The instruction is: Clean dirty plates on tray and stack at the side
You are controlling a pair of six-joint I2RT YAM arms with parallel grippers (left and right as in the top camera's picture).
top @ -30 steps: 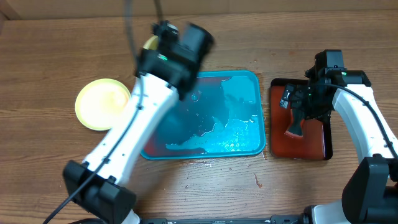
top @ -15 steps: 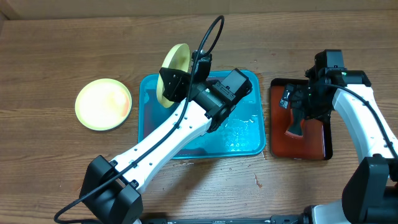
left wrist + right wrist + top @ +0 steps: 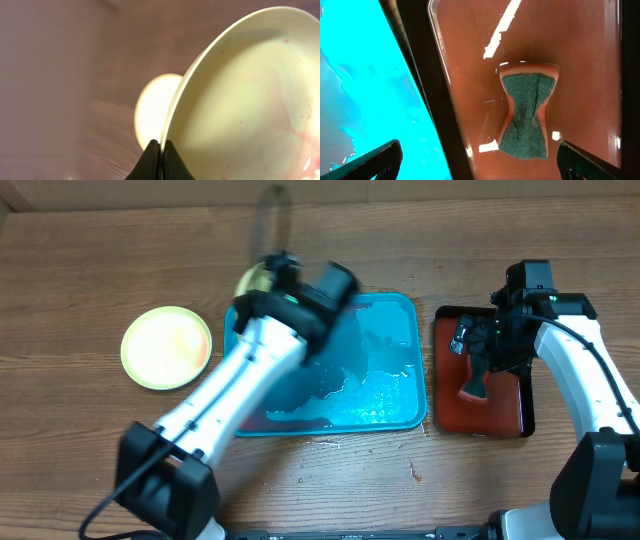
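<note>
My left gripper swings over and down next, levels its plate and releases atop the second plate [image 3: 166, 348] [image 3: 156, 107], since that lies below, to the left in the overhead view.
My left gripper [image 3: 161, 150] is shut on the rim of a cream plate [image 3: 240, 100] with faint pink smears, held on edge. In the overhead view that gripper [image 3: 268, 275] and plate [image 3: 247, 280] are blurred above the back left corner of the turquoise tray [image 3: 400, 395], which is wet and holds no plates. A second plate [image 3: 166, 347] lies flat on the table to the left; it also shows in the left wrist view [image 3: 152, 107]. No third plate shows. My right gripper [image 3: 479, 152] is open above the sponge [image 3: 527, 115].
The green and orange sponge [image 3: 472, 388] lies in a wet dark red, black-rimmed tray [image 3: 500, 415] right of the turquoise tray [image 3: 360, 75]. The red tray's floor [image 3: 470, 60] fills much of the right wrist view, with the turquoise tray at left. My left arm slants across the turquoise tray's left half.
My left arm has moved down with the plate, above the turquoise tray's back left corner. The right arm has not moved.
</note>
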